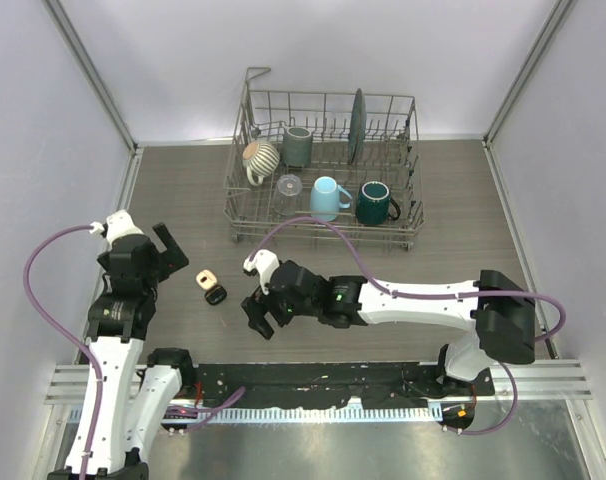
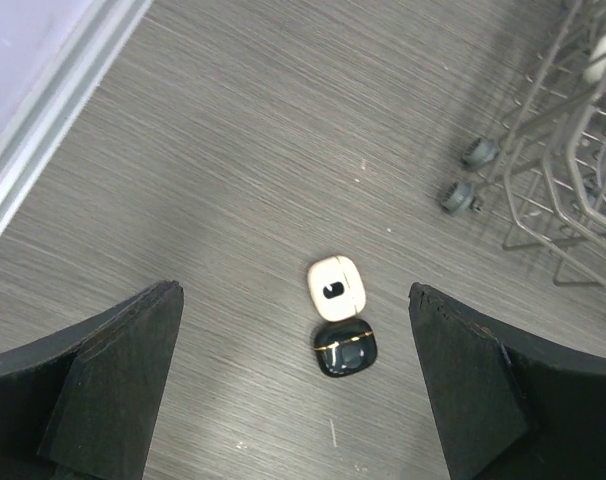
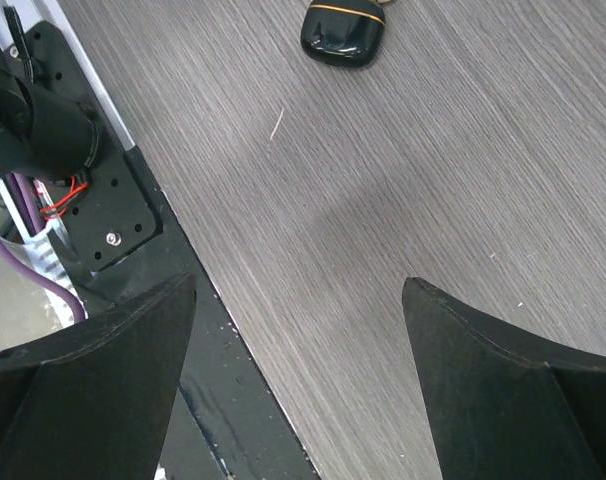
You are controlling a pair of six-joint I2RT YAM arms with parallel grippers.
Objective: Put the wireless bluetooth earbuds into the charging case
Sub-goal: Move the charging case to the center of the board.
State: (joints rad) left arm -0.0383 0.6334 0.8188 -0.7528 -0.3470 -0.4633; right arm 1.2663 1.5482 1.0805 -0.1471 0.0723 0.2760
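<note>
Next, my right gripper should shift left in the top view to the black case below it, nearer than the cream one, then turn, lower and close.
Two small charging cases lie side by side and touching on the grey wood-grain table: a cream one and a glossy black one with a gold line. Both look shut. No earbuds show in any view. My left gripper is open and empty, hovering just left of the cases, which lie between and beyond its fingertips. My right gripper is open and empty, to the right of the cases and near the table's front edge.
A wire dish rack stands at the back, holding a striped mug, a grey mug, a light blue mug, a dark green mug, a glass and a dark plate. Its wheels show in the left wrist view. The black base rail runs along the near edge.
</note>
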